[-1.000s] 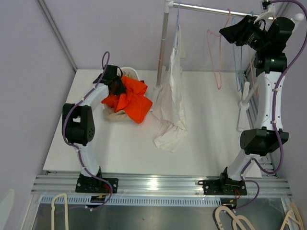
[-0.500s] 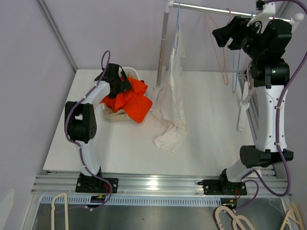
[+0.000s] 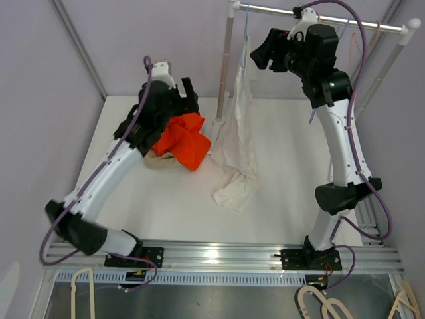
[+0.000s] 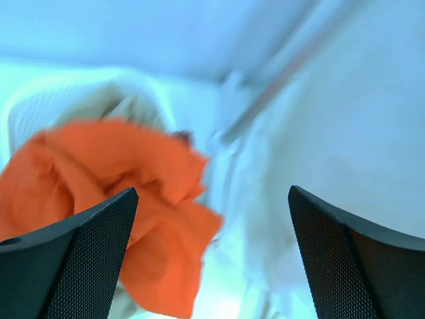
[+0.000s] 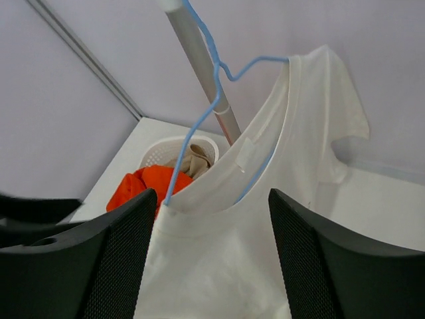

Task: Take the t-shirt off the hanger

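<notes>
The robot will next move its right gripper toward the bar's post and turn it to point outward onto the blue hanger's near arm, where bare wire shows above the t-shirt [image 3: 238, 136].
A white t-shirt [image 3: 238, 136] hangs on a blue wire hanger [image 3: 246, 30] from the rail [image 3: 345, 20], its hem trailing on the table. In the right wrist view the t-shirt [image 5: 219, 266] and the hanger [image 5: 207, 86] fill the middle. My right gripper [image 3: 261, 52] [image 5: 212, 266] is open, up by the rail just right of the t-shirt's collar, with nothing between its fingers. My left gripper [image 3: 189, 93] [image 4: 212, 266] is open and empty, above an orange garment [image 3: 184, 137] left of the t-shirt. The left wrist view is blurred.
A white basket [image 5: 159, 149] with beige cloth sits behind the orange garment [image 5: 143, 189]. The rail's upright post [image 3: 226, 66] stands just left of the t-shirt. A pink hanger [image 3: 378, 26] hangs at the rail's right end. Spare hangers [image 3: 319, 302] lie below the table's near edge.
My left gripper opened, let go of the orange garment and rose toward the right. My right arm swung left along the rail, from the pink hanger to the t-shirt, and its jaws widened.
</notes>
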